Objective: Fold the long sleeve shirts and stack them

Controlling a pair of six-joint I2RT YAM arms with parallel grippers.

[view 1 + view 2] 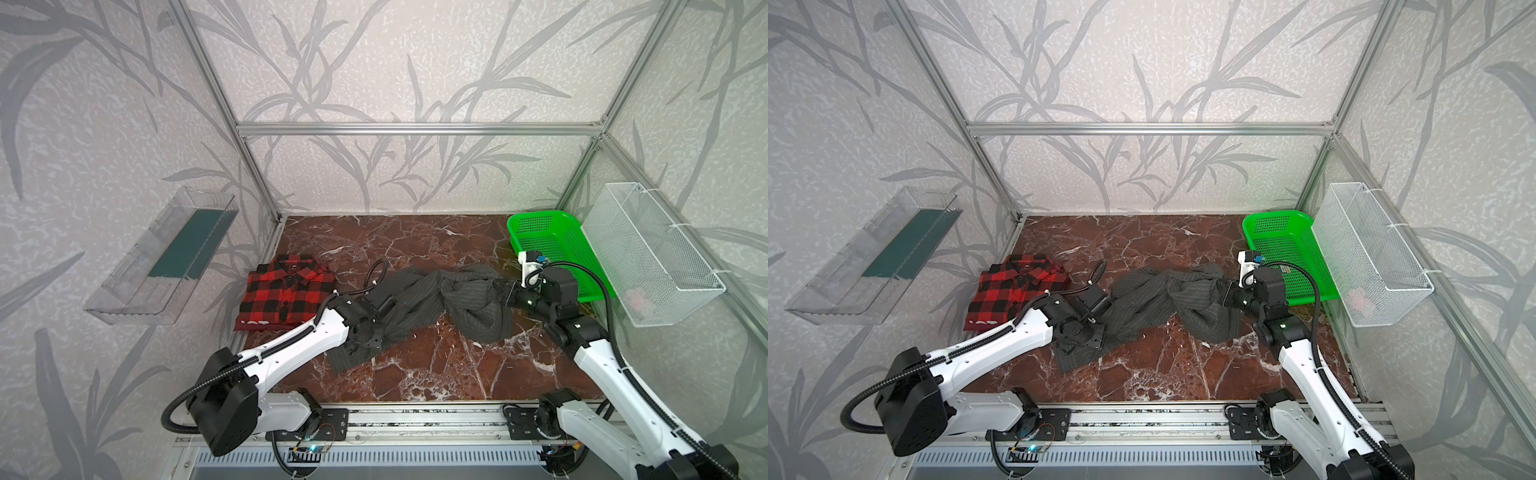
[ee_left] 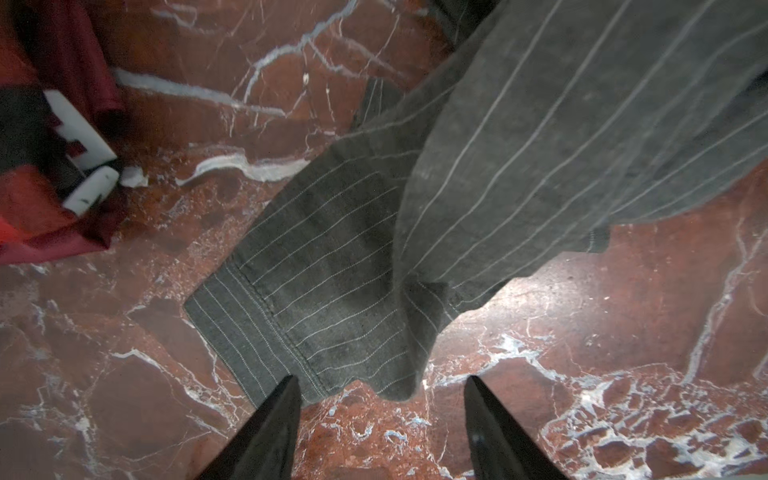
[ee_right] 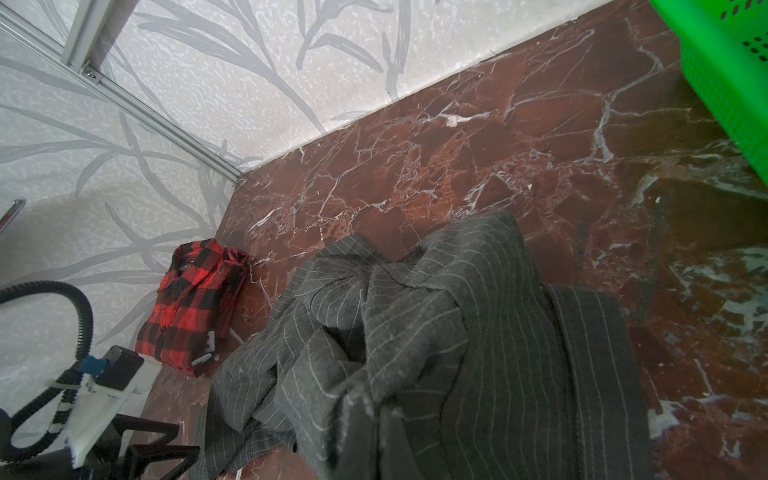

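My left gripper is open just above the near edge of the charcoal shirt's sleeve beside the cuff, so next it will go down onto that cloth and close its fingers there.
The red-and-black plaid shirt (image 1: 286, 291) (image 1: 1017, 286) lies folded at the table's left edge, and shows in the right wrist view (image 3: 191, 307) too. The charcoal pinstriped shirt (image 1: 449, 303) (image 1: 1167, 299) sprawls crumpled across the middle. My right gripper (image 1: 496, 291) (image 3: 376, 415) is shut on a bunch of that shirt's right end, and cloth hides its tips. My left gripper (image 2: 381, 386) (image 1: 365, 338) points down, open, just off the edge of the striped cuff (image 2: 257, 316) that lies flat on the marble. Bare marble shows between its fingers.
A green plastic basket (image 1: 552, 245) leans at the back right, close behind my right wrist. A white wire basket (image 1: 652, 257) hangs on the right wall, a clear bin (image 1: 166, 257) on the left wall. The marble table (image 1: 415, 241) ends at a metal rail in front.
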